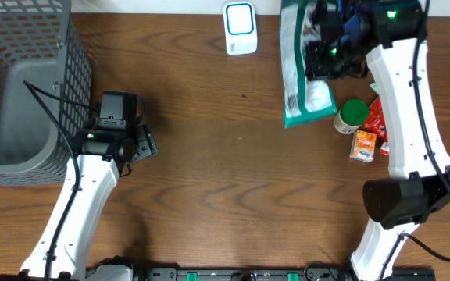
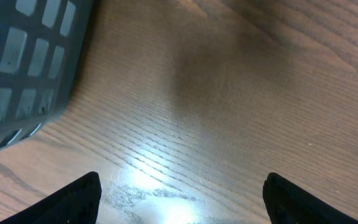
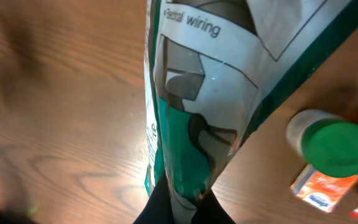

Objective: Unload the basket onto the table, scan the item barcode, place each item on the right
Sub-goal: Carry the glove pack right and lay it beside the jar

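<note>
I will move my right gripper down next and let go of the bag [image 1: 299,78] on the bare wood [image 1: 297,139] beside the green-lidded bottle, since that clear spot is below the gripper.
The item is a green and white printed bag [image 1: 299,78]. My right gripper [image 1: 324,45] is shut on one end of it at the table's far side. In the right wrist view the bag [image 3: 197,112] hangs ahead of the right gripper [image 3: 188,208], pinched between the two black fingers. The white scanner [image 1: 241,28] with a blue-framed face stands just left of the bag. My left gripper [image 1: 135,140] is open beside the basket, far from the bag. Only bare wood shows between the tips of the left gripper [image 2: 179,199].
A grey mesh basket [image 1: 22,94] fills the far left, and its corner [image 2: 23,68] is close to my left fingers. A green-lidded bottle [image 1: 354,115], an orange carton [image 1: 363,146] and a red packet [image 1: 379,117] lie right of the bag.
</note>
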